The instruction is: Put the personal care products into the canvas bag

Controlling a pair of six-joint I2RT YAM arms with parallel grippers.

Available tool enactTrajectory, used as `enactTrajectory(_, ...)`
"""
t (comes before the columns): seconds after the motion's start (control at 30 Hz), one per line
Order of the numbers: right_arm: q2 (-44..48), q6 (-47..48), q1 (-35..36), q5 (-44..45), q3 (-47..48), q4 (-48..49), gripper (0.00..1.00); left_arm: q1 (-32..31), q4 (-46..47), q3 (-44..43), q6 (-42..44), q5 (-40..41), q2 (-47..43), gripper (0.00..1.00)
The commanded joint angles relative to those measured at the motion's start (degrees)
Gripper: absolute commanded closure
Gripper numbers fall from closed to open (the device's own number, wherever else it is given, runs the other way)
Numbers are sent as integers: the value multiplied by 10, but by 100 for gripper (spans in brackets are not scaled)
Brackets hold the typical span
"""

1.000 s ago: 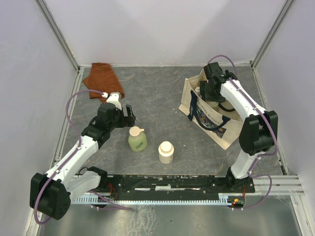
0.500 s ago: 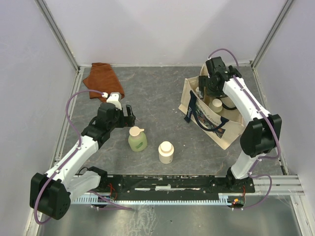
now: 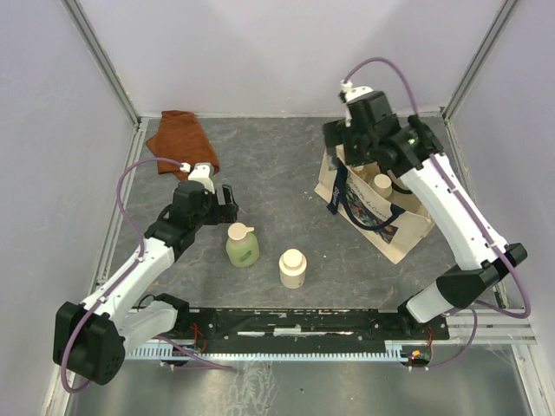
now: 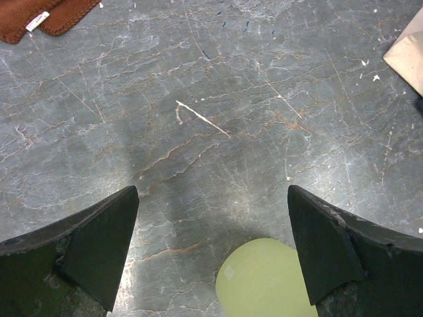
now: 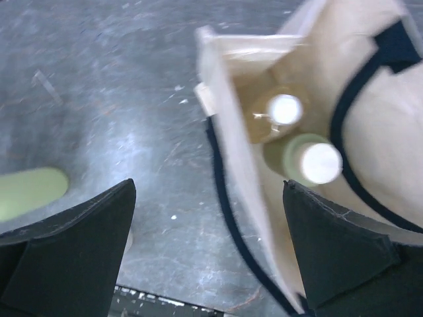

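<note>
I will first swing my right gripper back, away from the bag, to get down over the round cap of the cream-white round-capped bottle [image 3: 292, 269], which is still outside the bag.
The canvas bag [image 3: 375, 211] stands open at the right, its rim [image 5: 225, 125] below my right wrist. Inside it stand an amber bottle [image 5: 277, 112] and a pale green cream-capped bottle [image 5: 310, 158], whose cap [image 3: 381, 184] shows from above. My right gripper [image 3: 341, 146] [image 5: 208, 244] hangs open and empty above the bag's left edge. On the table stand a pale green spout-capped bottle [image 3: 242, 245] [image 4: 264, 281] and a cream-white round-capped bottle [image 3: 292, 269]. My left gripper [image 3: 227, 201] [image 4: 211, 247] is open just behind the green bottle, not touching it.
A rust-brown folded cloth [image 3: 182, 143] [image 4: 46, 16] lies at the back left. The pale green bottle on the table also shows at the left edge [image 5: 30, 191] of the right wrist view. Metal frame rails border the table on both sides.
My right gripper opened fully and rose up and leftward out of the bag, leaving the cream-capped bottle inside. The left arm has not moved.
</note>
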State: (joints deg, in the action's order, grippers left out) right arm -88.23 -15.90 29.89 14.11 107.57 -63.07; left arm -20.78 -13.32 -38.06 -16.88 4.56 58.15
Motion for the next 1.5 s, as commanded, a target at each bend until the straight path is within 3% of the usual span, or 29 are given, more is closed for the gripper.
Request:
enactTrajectory(0.0, 8, -20, 82, 32, 7, -25, 0, -4, 8, -5, -1, 19, 6, 0)
enactTrajectory(0.3, 6, -76, 255, 47, -79, 0, 0, -4, 9, -6, -3, 15, 10, 0)
enactTrajectory(0.5, -14, -123, 331, 37, -134, 10, 0, -3, 9, -7, -3, 15, 12, 0)
enactTrajectory(0.83, -21, -178, 358, 3, -233, 42, 0, -3, 8, -13, 3, 21, 13, 0)
enactTrajectory(1.2, -41, -212, 385, -32, -314, 106, 1, -4, -16, -81, 18, 27, 26, 0)
enactTrajectory(1.47, -55, -218, 391, -26, -335, 119, 10, -4, -25, -101, 18, 20, 24, 0)
